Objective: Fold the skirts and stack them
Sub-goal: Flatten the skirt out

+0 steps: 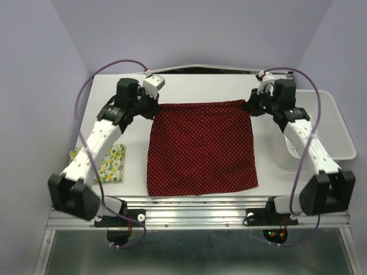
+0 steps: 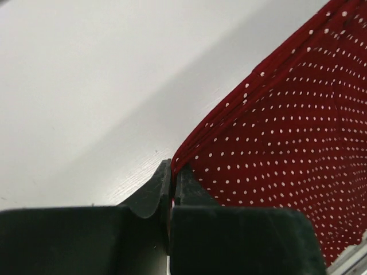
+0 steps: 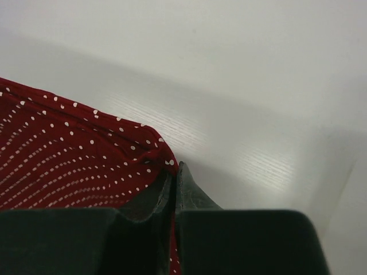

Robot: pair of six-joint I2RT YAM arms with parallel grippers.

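Note:
My right gripper lowers outward next and releases the skirt's corner on the bare tabletop below and outward of it, as the skirt's near hem borders the bar.
The dark red polka-dot skirt [image 1: 200, 148] is held up above the white table, its waist edge at the far side. My left gripper [image 1: 153, 105] is shut on the skirt's far left corner; in the left wrist view the gripper [image 2: 172, 172] pinches the red hem [image 2: 218, 120]. My right gripper [image 1: 249, 106] is shut on the far right corner; in the right wrist view the gripper [image 3: 174, 172] clamps the dotted cloth [image 3: 69, 160]. The lemon-print skirt [image 1: 109, 163] lies folded at the near left, partly under my left arm.
A white plastic bin [image 1: 327, 132] stands at the right edge of the table, beside my right arm. The table's metal front rail [image 1: 195, 201] runs just below the red skirt's near hem. Purple cables loop over both arms.

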